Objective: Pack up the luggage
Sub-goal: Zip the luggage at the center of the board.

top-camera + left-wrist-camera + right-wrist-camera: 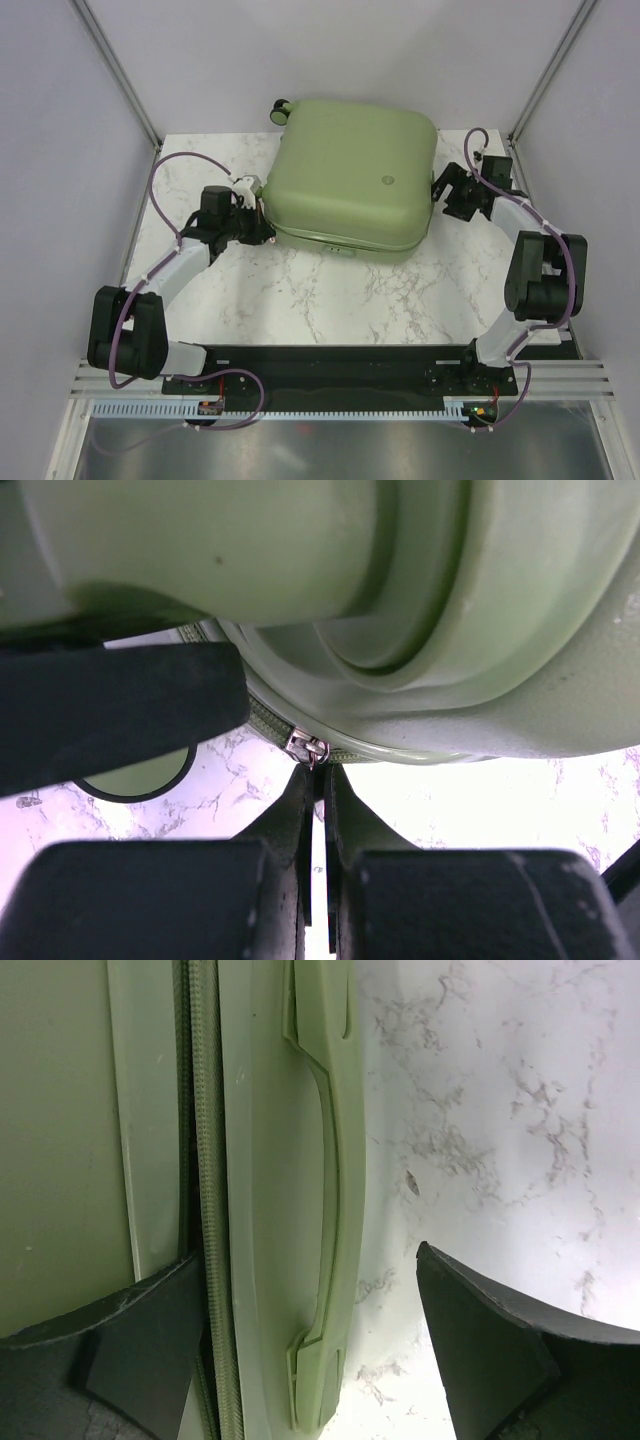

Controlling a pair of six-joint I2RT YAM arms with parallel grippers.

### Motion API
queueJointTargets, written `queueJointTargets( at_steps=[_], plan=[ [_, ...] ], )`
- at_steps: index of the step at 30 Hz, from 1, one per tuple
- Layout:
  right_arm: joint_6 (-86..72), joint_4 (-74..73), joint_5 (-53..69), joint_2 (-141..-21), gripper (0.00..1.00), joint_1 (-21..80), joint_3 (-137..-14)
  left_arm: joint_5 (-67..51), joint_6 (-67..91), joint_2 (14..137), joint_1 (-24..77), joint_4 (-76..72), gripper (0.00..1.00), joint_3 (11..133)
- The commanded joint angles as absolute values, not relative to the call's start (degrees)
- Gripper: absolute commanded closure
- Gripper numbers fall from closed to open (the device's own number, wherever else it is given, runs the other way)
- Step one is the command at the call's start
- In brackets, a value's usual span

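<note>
My right gripper has the luggage's zipper edge [216, 1295] between its fingers, with one finger already in the gap behind it, so next it will shift toward the luggage and close on that edge.
The luggage [350, 175], a pale sage-green suitcase, lies flat and closed at the back of the marble table, logo [388, 180] up and one caster wheel [281, 110] at its far left corner. My left gripper [258, 226] is at its near left corner. In the left wrist view the fingers [290, 820] are shut at the zipper seam with the metal zipper pull [307, 748] at their tips. My right gripper [441, 194] is open at the right side. In the right wrist view it [310, 1300] straddles the side handle [330, 1200] next to the zipper [208, 1160].
The white marble table top [330, 290] stretches in front of the suitcase. Grey walls and metal frame posts [120, 70] close in the left, right and back. The black base rail [330, 360] runs along the near edge.
</note>
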State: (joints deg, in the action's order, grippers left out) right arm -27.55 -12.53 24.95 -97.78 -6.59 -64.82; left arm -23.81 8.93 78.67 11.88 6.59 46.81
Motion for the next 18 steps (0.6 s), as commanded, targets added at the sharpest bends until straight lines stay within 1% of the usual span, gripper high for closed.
queueJointTargets(
  at_steps=[1,3,6,8,9,10,12,13,14,15,16,17,18],
  plan=[
    [-26.98,-12.31,33.29,-101.07,0.09,-0.44,-66.8,-29.0,8.35,77.43,12.75,-1.67,0.98,47.81],
    [-27.59,-9.85,38.29,-101.77,0.08,-0.35,-66.71,-28.92,8.09,77.52,11.87,-1.23,0.98,47.99],
    [-27.42,-10.1,36.84,-102.48,0.07,-0.35,-66.88,-29.09,7.82,77.34,10.9,-0.62,0.98,47.99],
    [-26.9,-12.38,34.9,-103.35,0.11,-0.35,-68.28,-29.35,7.39,77.17,10.63,-0.35,0.98,47.99],
    [-26.2,-12.91,34.63,-104.4,0.13,1.21,-68.73,-29.62,7.21,77.08,10.46,-0.35,0.98,47.99],
    [-25.76,-13.53,33.24,-104.85,0.18,1.75,-69.34,-29.97,7.03,76.91,10.37,-0.35,0.98,47.81],
    [-23.92,-15.64,32.08,-106.43,0.26,4.03,-71.36,-31.37,6.68,76.64,10.37,-0.35,0.98,47.72],
    [-23.47,-17.21,30.08,-106.78,0.34,5.78,-72.06,-31.9,6.59,76.47,10.28,-0.35,0.98,47.55],
    [-23.12,-17.75,29.28,-107.05,0.37,6.58,-73.46,-31.99,6.24,76.2,10.28,-0.35,0.98,47.46],
    [-22.77,-18.28,28.66,-107.66,0.46,7.29,-73.91,-32.25,6.07,75.85,10.28,-0.35,0.98,47.29],
    [-22.76,-18.72,28.22,-107.84,0.51,7.82,-74.44,-32.43,5.89,75.41,10.28,-0.35,0.98,46.85],
    [-23.11,-20.2,26.12,-108.19,0.59,8.52,-75.31,-32.78,5.54,74.54,10.28,-0.35,0.98,46.58],
    [-23.38,-21.08,25.15,-108.63,0.79,8.79,-75.67,-32.78,5.36,74.1,10.28,-0.35,0.98,46.32]
  ],
)
